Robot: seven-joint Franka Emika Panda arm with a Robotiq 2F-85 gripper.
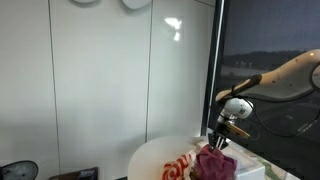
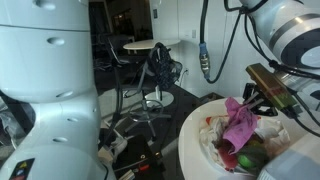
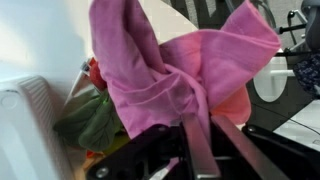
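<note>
The pile with the green cloth [image 3: 95, 120] is below my gripper, so my gripper should next go down toward it until the drooping pink cloth rests there, then let go.
A pink cloth [image 3: 170, 60] hangs bunched from my gripper [image 3: 198, 118], whose two fingers are shut on a fold of it. In both exterior views the gripper [image 1: 222, 137] [image 2: 262, 100] stands just above a round white table [image 1: 150, 158] [image 2: 195, 130], and the pink cloth [image 1: 212, 162] [image 2: 238, 120] droops from it onto a pile of cloths. Under the pink cloth lie a green cloth [image 3: 95, 120] and something red [image 3: 95, 72]. A red-and-white crinkled cloth is part of the pile.
A white ribbed object [image 3: 22, 130] lies left of the pile in the wrist view. White wall panels [image 1: 100, 80] stand behind the table. Chairs and a small round table [image 2: 140, 50] stand on the floor beyond, with cables [image 2: 205, 60] hanging from the arm.
</note>
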